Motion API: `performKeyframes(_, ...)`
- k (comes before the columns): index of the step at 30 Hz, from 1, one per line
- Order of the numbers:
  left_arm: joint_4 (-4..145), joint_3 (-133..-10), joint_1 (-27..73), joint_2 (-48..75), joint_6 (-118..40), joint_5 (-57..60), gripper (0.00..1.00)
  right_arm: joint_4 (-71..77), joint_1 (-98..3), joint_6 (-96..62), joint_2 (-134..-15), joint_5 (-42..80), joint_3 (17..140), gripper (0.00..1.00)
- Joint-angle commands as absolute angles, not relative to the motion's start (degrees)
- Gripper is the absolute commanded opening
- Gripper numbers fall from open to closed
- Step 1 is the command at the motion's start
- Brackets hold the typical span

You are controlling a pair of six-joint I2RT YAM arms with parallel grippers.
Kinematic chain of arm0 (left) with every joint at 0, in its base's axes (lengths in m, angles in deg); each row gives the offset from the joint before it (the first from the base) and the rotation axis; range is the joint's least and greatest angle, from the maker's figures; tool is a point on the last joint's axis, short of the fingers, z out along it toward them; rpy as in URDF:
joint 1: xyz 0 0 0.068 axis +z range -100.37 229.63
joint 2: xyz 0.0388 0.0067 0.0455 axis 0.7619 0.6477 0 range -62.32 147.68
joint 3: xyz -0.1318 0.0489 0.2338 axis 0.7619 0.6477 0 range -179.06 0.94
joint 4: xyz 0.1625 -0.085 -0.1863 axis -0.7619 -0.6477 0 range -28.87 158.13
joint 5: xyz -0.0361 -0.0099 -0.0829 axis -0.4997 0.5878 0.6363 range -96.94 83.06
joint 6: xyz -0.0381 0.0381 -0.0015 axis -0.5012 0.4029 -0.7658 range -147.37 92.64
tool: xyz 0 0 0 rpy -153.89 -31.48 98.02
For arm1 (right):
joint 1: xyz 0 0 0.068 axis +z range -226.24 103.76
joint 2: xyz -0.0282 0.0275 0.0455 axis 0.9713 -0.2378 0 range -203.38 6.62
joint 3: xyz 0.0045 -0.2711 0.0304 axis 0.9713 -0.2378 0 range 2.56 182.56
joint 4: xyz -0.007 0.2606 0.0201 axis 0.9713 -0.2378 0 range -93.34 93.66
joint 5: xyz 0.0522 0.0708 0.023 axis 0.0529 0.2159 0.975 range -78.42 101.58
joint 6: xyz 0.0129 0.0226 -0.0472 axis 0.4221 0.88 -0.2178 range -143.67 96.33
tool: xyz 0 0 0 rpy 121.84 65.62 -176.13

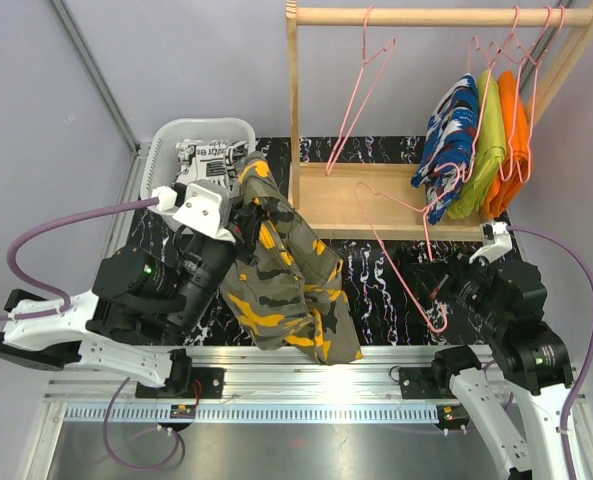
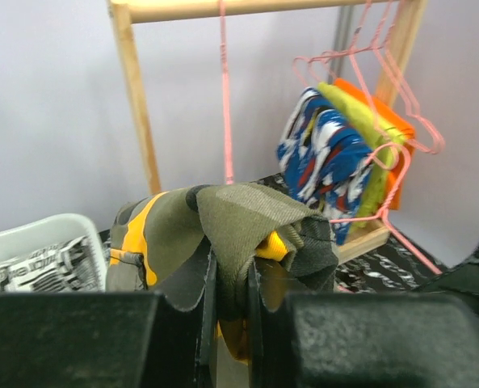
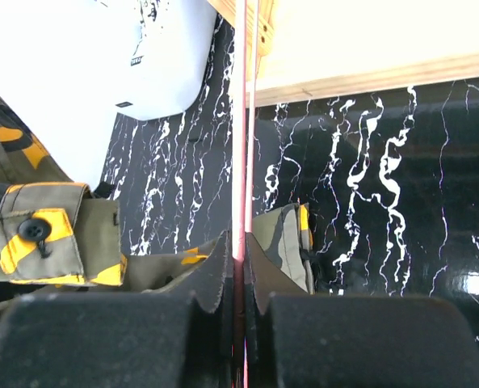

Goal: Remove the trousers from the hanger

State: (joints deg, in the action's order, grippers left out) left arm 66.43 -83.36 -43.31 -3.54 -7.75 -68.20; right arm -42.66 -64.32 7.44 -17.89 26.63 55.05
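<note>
My left gripper will next move outward and down to the white basket (image 1: 166,145) (image 2: 41,257) to let go of the trousers, since the basket is below and outward, to the left in the top view.
My left gripper (image 1: 238,222) is shut on the olive camouflage trousers (image 1: 286,280), which hang from it down to the table's front edge; in the left wrist view the cloth (image 2: 239,222) is bunched between the fingers (image 2: 203,299). My right gripper (image 1: 438,290) is shut on a pink wire hanger (image 1: 401,255) that lies slanted over the table, bare of cloth; it shows as a thin pink rod (image 3: 245,121) in the right wrist view. The black-white-grey trousers (image 1: 204,158) lie in the white basket (image 1: 166,145). The blue trousers (image 1: 448,140) hang on a hanger on the rack.
A wooden rack (image 1: 436,16) with a wooden base (image 1: 356,205) stands at the back. An empty pink hanger (image 1: 361,90) hangs from its rail. A lime-green garment (image 1: 484,150) and an orange garment (image 1: 511,140) hang beside the blue trousers.
</note>
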Motion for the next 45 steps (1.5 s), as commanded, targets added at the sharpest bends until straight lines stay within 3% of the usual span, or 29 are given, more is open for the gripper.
performKeyframes(1, 74.6, -86.7, -43.4, -4.3, -4.0, -73.5, 0.00, -40.0, -64.6, 5.5, -18.6, 25.8, 57.7, 0.00)
performKeyframes(9, 76.9, -95.2, -43.4, -4.8, 12.5, -79.7, 0.00, -40.5, -64.6, 4.9, -18.0, 24.2, 57.7, 0.00)
performKeyframes(17, 91.9, -103.3, -43.3, -2.1, 36.3, -81.1, 0.00, -41.5, -64.6, 3.3, -19.5, 22.0, 60.6, 0.00)
performKeyframes(23, 92.9, -123.2, -37.9, 7.9, 50.4, -75.9, 0.00, -41.3, -64.6, 3.0, -21.2, 20.9, 62.4, 0.00)
performKeyframes(25, 87.8, -130.9, -34.4, 11.7, 49.1, -73.4, 0.00, -41.0, -64.6, 3.6, -21.3, 21.0, 62.5, 0.00)
performKeyframes(30, 79.0, -129.1, -26.6, 11.0, 40.4, -68.0, 0.00, -40.2, -64.6, 4.2, -22.2, 21.8, 62.9, 0.00)
performKeyframes(35, 68.3, -125.3, -10.3, 13.3, 25.9, -60.4, 0.00, -40.6, -64.5, 3.9, -23.6, 22.4, 64.8, 0.00)
performKeyframes(41, 52.4, -132.4, 13.2, 19.9, 2.5, -47.0, 0.00, -42.2, -64.6, 3.0, -24.4, 22.7, 66.3, 0.00)
performKeyframes(45, 52.2, -134.4, 23.0, 24.0, -4.8, -40.4, 0.00, -43.0, -64.6, 3.0, -24.8, 23.2, 66.3, 0.00)
